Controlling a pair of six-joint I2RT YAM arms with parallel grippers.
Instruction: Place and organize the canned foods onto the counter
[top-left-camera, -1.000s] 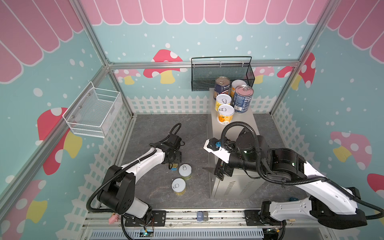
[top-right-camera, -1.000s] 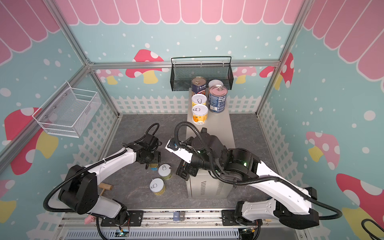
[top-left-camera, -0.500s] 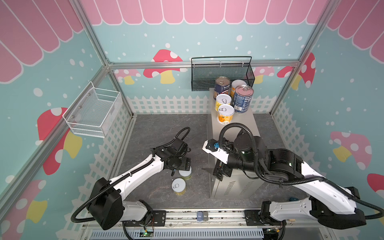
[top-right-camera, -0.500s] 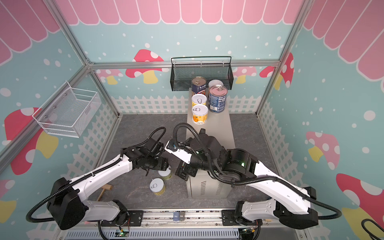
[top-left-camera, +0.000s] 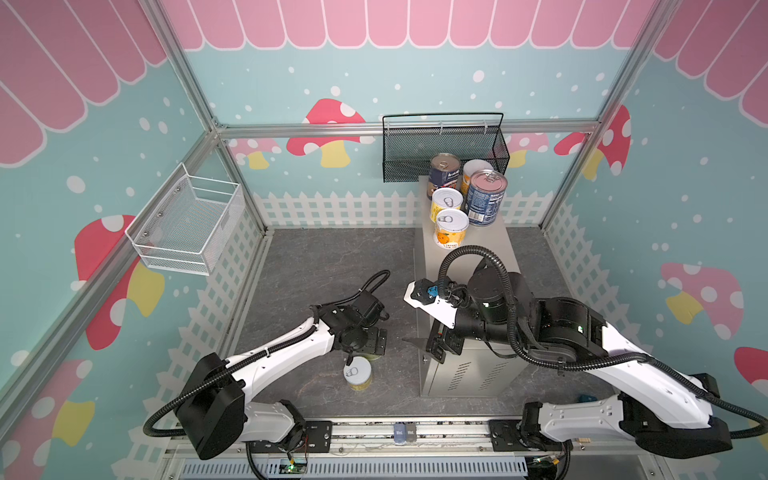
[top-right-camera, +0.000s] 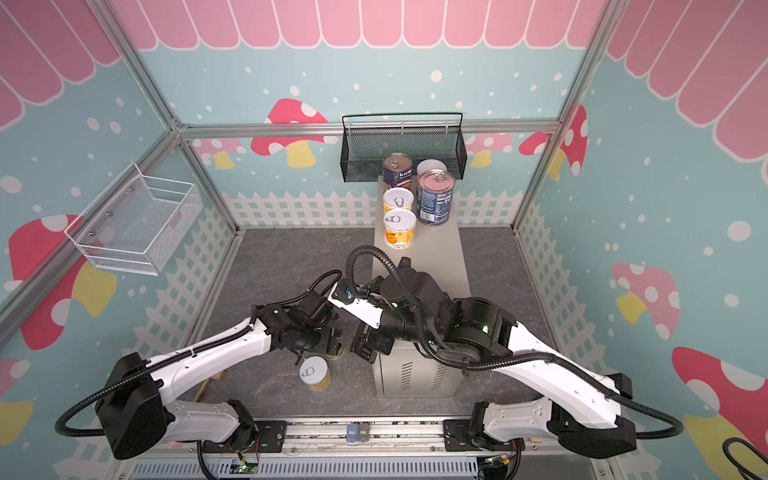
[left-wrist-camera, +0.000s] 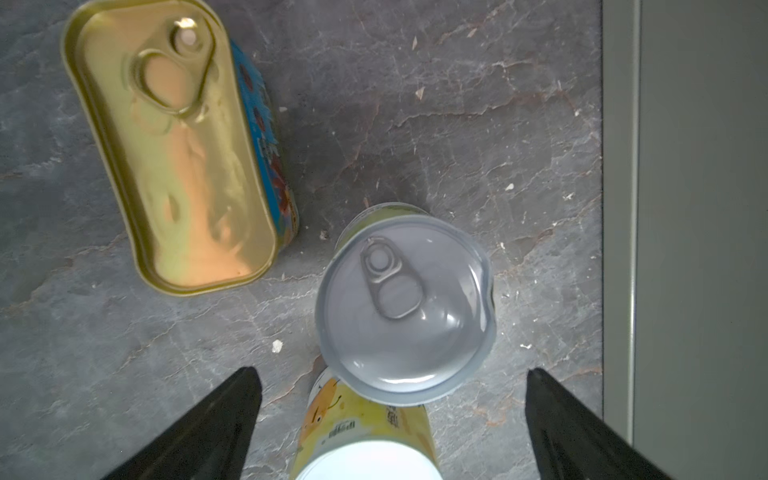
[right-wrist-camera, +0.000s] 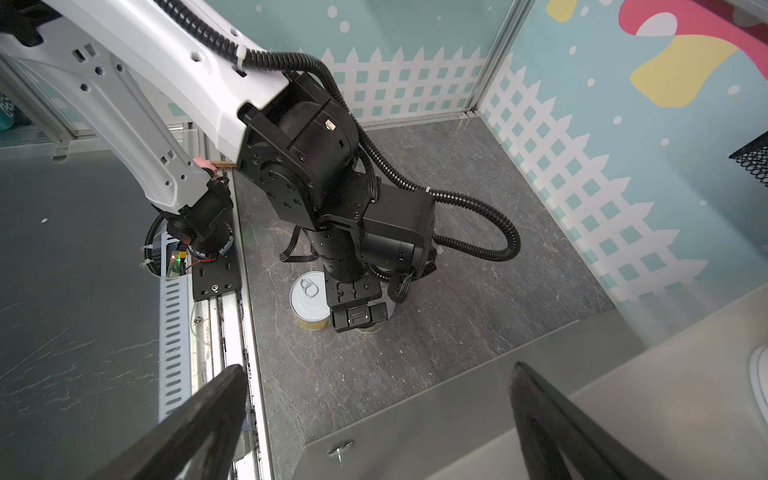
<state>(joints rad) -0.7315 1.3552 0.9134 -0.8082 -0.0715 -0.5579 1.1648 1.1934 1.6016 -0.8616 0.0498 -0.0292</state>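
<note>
I will next lower my left gripper around the grey lid (left-wrist-camera: 406, 310) of the short yellow-green-labelled can, because that lid is below, lined up between my two open fingers.
On the counter (top-left-camera: 490, 249) (top-right-camera: 440, 257) stand two blue-labelled cans (top-left-camera: 484, 197) (top-left-camera: 444, 170) and three yellow cans (top-left-camera: 451, 227). Two more yellow cans stand on the floor: one in the open (top-left-camera: 357, 373) (right-wrist-camera: 309, 299), one (left-wrist-camera: 405, 307) under my left gripper (top-left-camera: 370, 345) (left-wrist-camera: 392, 382). That gripper hangs open above them, touching neither. The flat gold tin (left-wrist-camera: 178, 149) lies beside them, hidden by the arm in both top views. My right gripper (top-left-camera: 432, 349) (right-wrist-camera: 378, 372) is open and empty at the counter's near left corner.
A black mesh basket (top-left-camera: 444, 145) hangs on the back wall behind the counter. A white wire basket (top-left-camera: 187, 224) hangs on the left wall. A wooden handle (top-right-camera: 208, 384) pokes out under my left arm. The counter's side wall (left-wrist-camera: 685, 208) stands close to the floor cans.
My left gripper has swung toward the front and right, from over the gold tin to above the yellow floor cans, opening wider and covering one can. The right arm has barely moved.
</note>
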